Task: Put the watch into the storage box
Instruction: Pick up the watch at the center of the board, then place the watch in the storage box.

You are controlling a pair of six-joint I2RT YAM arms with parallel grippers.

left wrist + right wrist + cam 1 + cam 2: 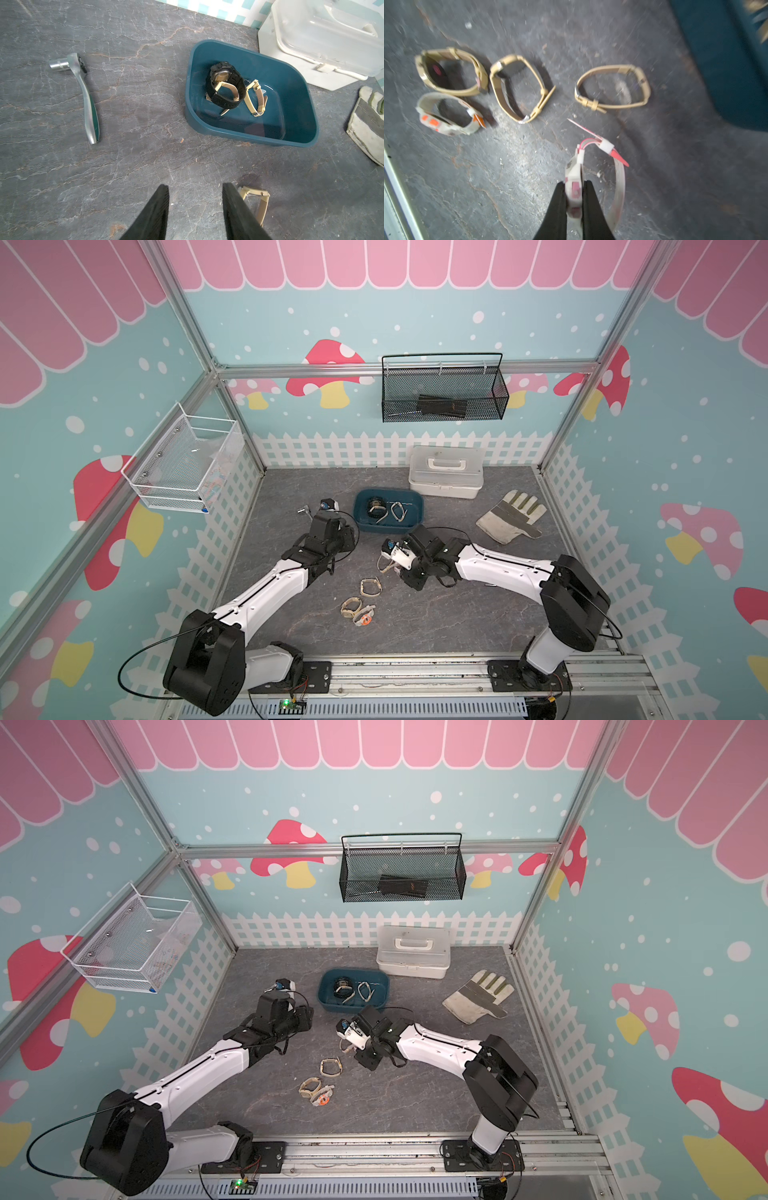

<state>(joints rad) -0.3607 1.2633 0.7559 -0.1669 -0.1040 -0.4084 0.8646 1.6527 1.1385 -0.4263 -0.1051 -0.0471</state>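
Next, my right gripper rises over the box's rim, lowers and releases there, since the tan watch beside the black one lies outward behind that rim.
My right gripper (574,182) is shut on the case of a white watch with pink marks (574,172), whose strap loops out beside the fingers. In both top views this gripper (388,566) (347,1046) hangs just in front of the dark teal storage box (417,506) (239,135). A black watch (224,87) and tan watches (256,97) lie in the box. My left gripper (195,185) is open and holds nothing, high above the table left of the box. A tan watch (255,199) (612,89) lies on the table well below its fingers.
Three tan watches (370,587) (351,608) and a white-and-orange one (365,614) lie at mid table. A ratchet wrench (83,93) lies left of the box. A white lidded case (445,470) stands behind it, and a work glove (511,516) lies to the right. Wire baskets hang on the walls.
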